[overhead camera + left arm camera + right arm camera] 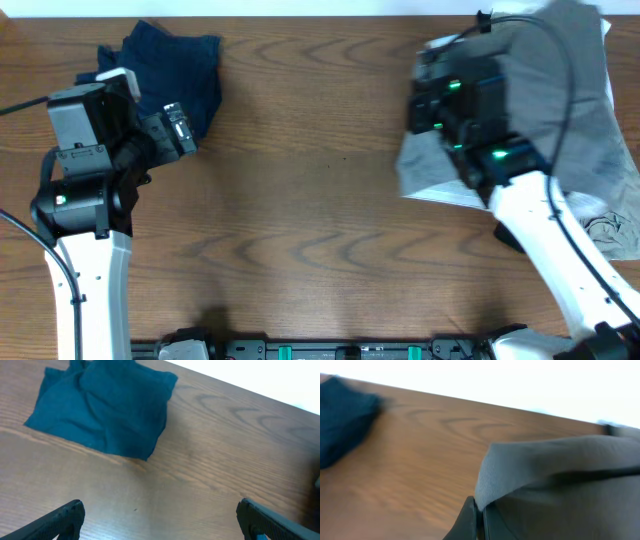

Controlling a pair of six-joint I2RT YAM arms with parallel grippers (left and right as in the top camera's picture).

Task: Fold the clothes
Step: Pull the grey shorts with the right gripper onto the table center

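Note:
My right gripper draws the grey edge across the table toward the navy garment and slightly back next, then opens.
The clothes show as a navy piece, a grey piece, and others under the grey one. A mid-grey garment lies at the table's back right, partly under my right arm; in the right wrist view its edge rises from between the fingers. My right gripper is shut on that grey edge, over the garment's left side. A folded navy garment rests at the back left and fills the upper left of the left wrist view. My left gripper is open over bare wood just in front of the navy piece, holding nothing.
A crumpled pale part of another garment lies at the right edge. The wooden table stretches between the two arms. Its far edge runs just behind both piles of clothes.

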